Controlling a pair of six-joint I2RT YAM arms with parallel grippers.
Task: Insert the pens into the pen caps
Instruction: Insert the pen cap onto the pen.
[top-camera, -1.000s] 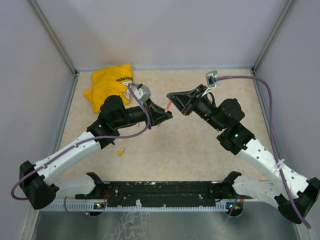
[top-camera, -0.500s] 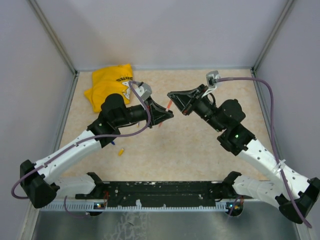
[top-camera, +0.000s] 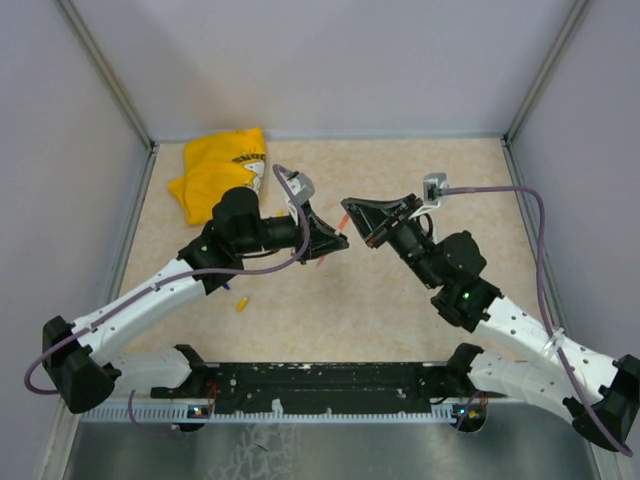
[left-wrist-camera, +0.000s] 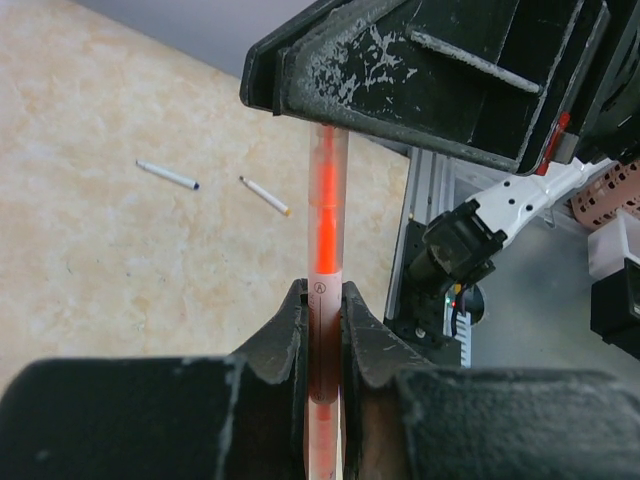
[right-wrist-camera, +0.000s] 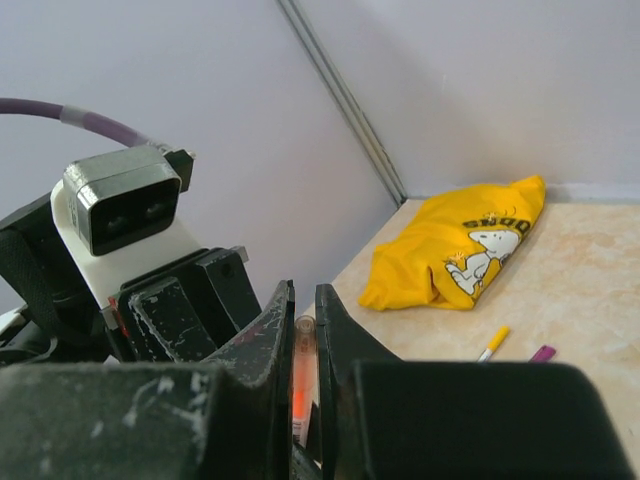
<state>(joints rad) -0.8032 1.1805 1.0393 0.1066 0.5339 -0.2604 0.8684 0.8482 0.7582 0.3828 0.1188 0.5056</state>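
Observation:
My left gripper holds the capped orange-red pen and will next tilt its fingers down and lower the pen to release it below, on the tabletop by the purple pen cap (right-wrist-camera: 542, 353).
My left gripper (left-wrist-camera: 324, 292) is shut on an orange-red pen (left-wrist-camera: 325, 250), which runs straight up its camera's picture. The pen's far end sits inside a translucent orange-tinted pen cap (left-wrist-camera: 327, 165). My right gripper (right-wrist-camera: 305, 295) is shut on that pen cap (right-wrist-camera: 303, 365). Seen from above, the left gripper (top-camera: 330, 238) and right gripper (top-camera: 352, 210) meet tip to tip above the table's middle, and the pen's tail (top-camera: 322, 261) sticks out behind the left fingers. Two more pens (left-wrist-camera: 167, 175) (left-wrist-camera: 265, 196) lie on the table. A yellow-capped pen (right-wrist-camera: 493, 343) and a purple-capped pen lie near the cloth.
A crumpled yellow cloth (top-camera: 215, 170) lies at the back left corner. A small yellow cap (top-camera: 242, 304) and a blue piece (top-camera: 229, 283) lie beside the left arm. Grey walls enclose the table on three sides. A black rail (top-camera: 320, 385) runs along the near edge.
Both grippers have shifted slightly toward the near side, still joined at the pen. The right wrist has dropped toward the near side. Neither grip has changed.

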